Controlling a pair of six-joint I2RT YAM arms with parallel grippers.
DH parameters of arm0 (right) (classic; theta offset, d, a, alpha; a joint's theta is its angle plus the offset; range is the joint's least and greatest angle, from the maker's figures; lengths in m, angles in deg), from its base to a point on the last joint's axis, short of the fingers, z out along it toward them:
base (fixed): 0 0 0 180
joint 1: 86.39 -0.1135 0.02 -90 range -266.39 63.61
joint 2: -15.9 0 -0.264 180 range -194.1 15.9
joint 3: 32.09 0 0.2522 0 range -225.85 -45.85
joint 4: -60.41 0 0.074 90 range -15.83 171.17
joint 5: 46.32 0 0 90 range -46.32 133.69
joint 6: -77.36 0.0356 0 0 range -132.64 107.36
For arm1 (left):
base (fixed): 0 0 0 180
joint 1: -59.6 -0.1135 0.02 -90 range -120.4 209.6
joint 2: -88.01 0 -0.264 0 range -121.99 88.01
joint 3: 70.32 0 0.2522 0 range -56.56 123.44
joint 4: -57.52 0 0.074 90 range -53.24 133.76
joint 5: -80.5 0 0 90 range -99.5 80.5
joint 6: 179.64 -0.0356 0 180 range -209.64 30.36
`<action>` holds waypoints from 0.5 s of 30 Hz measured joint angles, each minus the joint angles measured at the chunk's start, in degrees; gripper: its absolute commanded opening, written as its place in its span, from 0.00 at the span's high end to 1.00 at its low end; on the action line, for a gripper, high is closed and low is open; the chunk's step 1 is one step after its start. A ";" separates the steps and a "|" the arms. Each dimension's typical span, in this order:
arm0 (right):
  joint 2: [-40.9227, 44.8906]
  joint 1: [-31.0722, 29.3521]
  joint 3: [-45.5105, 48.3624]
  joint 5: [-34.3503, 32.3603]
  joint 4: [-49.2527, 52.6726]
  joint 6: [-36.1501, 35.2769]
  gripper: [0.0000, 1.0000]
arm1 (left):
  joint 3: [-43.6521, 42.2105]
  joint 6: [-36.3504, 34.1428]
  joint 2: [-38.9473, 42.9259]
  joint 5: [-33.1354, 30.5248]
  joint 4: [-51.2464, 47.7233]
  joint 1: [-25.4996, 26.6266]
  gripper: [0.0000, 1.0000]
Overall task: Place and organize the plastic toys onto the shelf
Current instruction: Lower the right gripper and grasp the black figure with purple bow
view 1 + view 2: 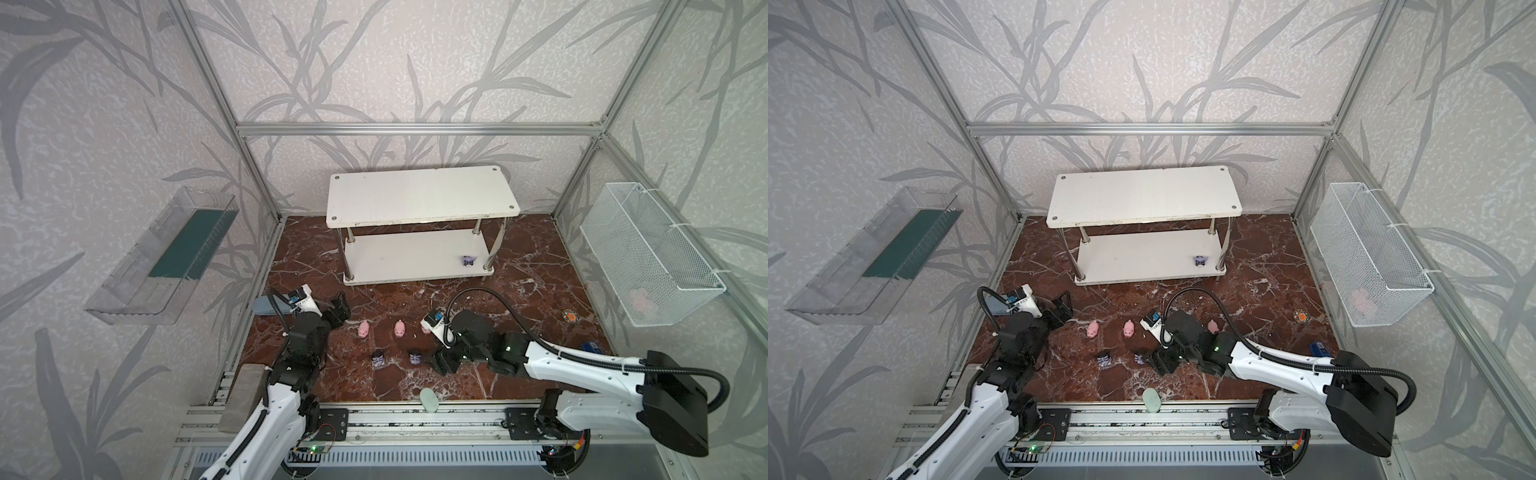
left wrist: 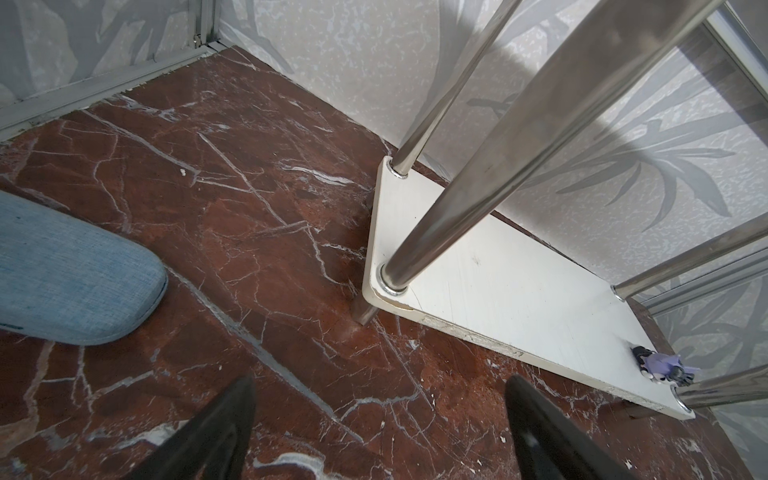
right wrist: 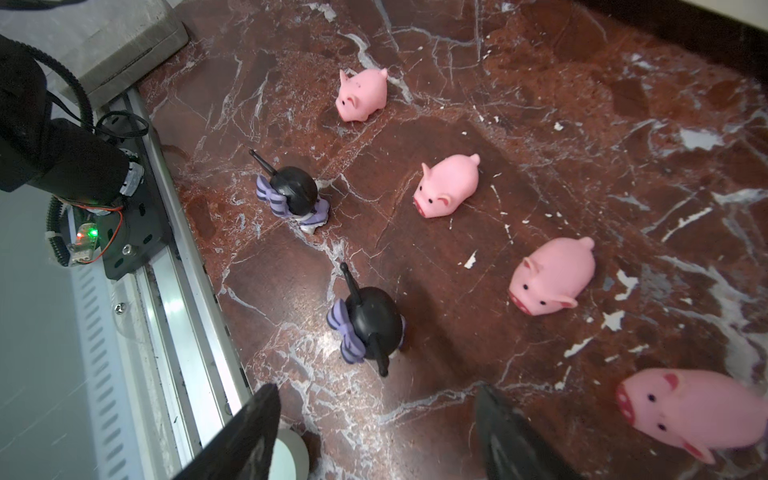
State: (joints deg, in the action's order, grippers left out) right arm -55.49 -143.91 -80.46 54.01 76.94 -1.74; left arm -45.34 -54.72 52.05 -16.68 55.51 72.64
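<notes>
The nearer figurine stands below my right gripper, toward my left gripper. My right gripper will next go down and shift sideways, with its open fingers astride the nearer figurine's black head (image 1: 415,356) (image 3: 376,318).
The white two-tier shelf (image 1: 419,195) (image 1: 1142,195) stands at the back; one dark purple figurine (image 1: 468,261) (image 2: 660,368) is on its lower board near the right front post. On the marble floor, several pink pigs (image 3: 446,187) (image 1: 400,329) stand in a row, with two dark figurines (image 3: 370,324) (image 1: 378,359) in front of them. My right gripper (image 3: 374,432) (image 1: 444,360) hovers open just right of the nearer figurine, holding nothing. My left gripper (image 2: 378,428) (image 1: 340,309) is open over bare floor, left of the pigs.
A grey-blue case (image 2: 70,270) (image 1: 266,305) lies beside the left arm. A pale green oval (image 1: 429,400) sits at the front edge. On the walls hang a clear tray (image 1: 162,253) and a wire basket (image 1: 648,253) with something pink inside.
</notes>
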 measured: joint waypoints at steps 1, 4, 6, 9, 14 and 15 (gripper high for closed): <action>-0.92 -0.11 -0.11 0.24 -0.15 -0.33 0.21 | 0.00 0.00 0.00 0.00 -0.13 0.00 0.08; -4.17 -0.35 -0.87 0.83 -0.17 -1.84 0.20 | 0.00 0.00 0.00 -0.07 -0.39 0.00 0.08; -6.29 -0.37 -1.99 1.36 -0.13 -2.89 0.20 | 0.00 0.00 0.00 -0.11 -0.46 0.00 0.08; -8.59 -0.39 -3.96 2.29 -0.11 -4.22 0.20 | 0.00 0.00 0.00 -0.22 -0.57 0.04 0.08; -11.67 -0.42 -6.25 3.37 -0.44 -5.44 0.20 | 0.00 0.00 0.00 -0.33 -0.55 0.07 0.08; -12.37 -0.42 -6.62 3.61 -0.42 -5.64 0.21 | 0.00 0.00 0.00 -0.39 -0.55 0.07 0.08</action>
State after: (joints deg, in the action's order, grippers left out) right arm -67.86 -144.32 -87.08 57.62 76.52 -7.38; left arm -45.34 -54.72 52.05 -17.07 54.96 72.70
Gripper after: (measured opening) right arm 0.800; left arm 0.922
